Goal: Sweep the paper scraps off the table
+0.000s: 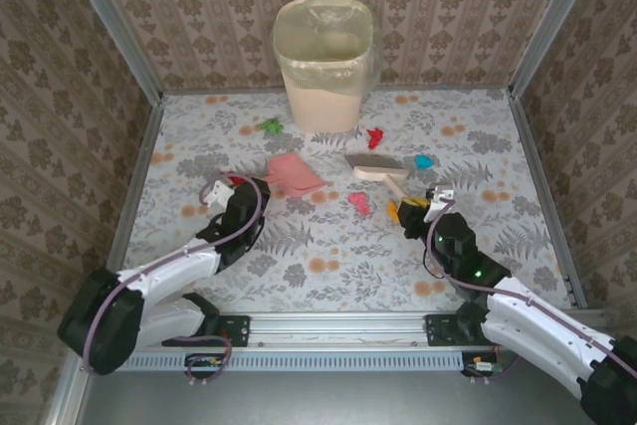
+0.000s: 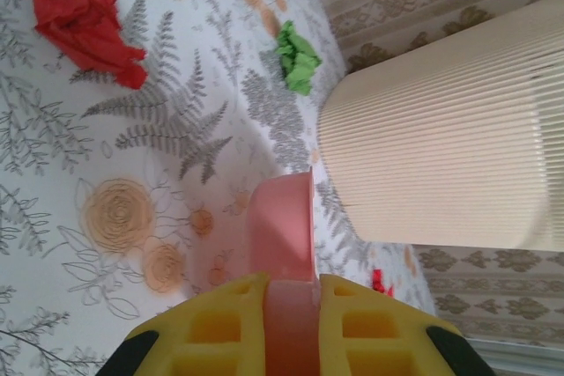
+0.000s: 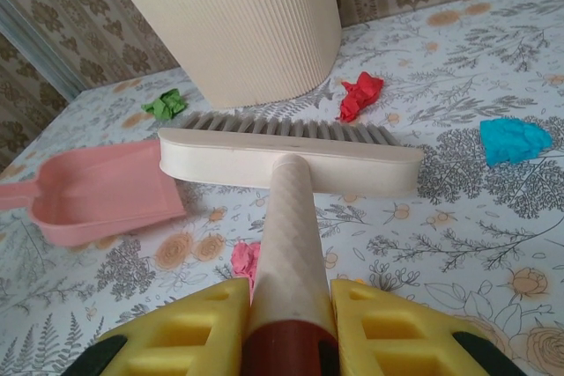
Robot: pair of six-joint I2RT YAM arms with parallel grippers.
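Observation:
I'll next lower my left gripper toward the brush and release the dustpan's handle, since the bare tabletop [image 1: 335,189] beside the pink scrap is below the gripper that way.
Bright paper scraps lie on the flower-print table [image 1: 328,246]: green [image 1: 271,126], red [image 1: 375,136], blue [image 1: 424,161], pink [image 1: 358,203] and orange [image 1: 396,211]. My left gripper [image 2: 291,292] is shut on the handle of a pink dustpan [image 1: 296,174] that rests left of centre. In its wrist view a red scrap [image 2: 79,15] and the green scrap [image 2: 298,59] lie beyond the pan [image 2: 284,226]. My right gripper [image 3: 289,292] is shut on the handle of a cream brush [image 3: 291,151], bristles towards the bin. The pink scrap [image 3: 245,260] sits just left of that handle.
A ribbed cream waste bin [image 1: 323,62] with a liner stands at the back centre, close behind the brush head [image 1: 373,166]. Brown patterned walls and metal rails [image 1: 134,196] close in the table on three sides. Both arm bases sit on the near rail.

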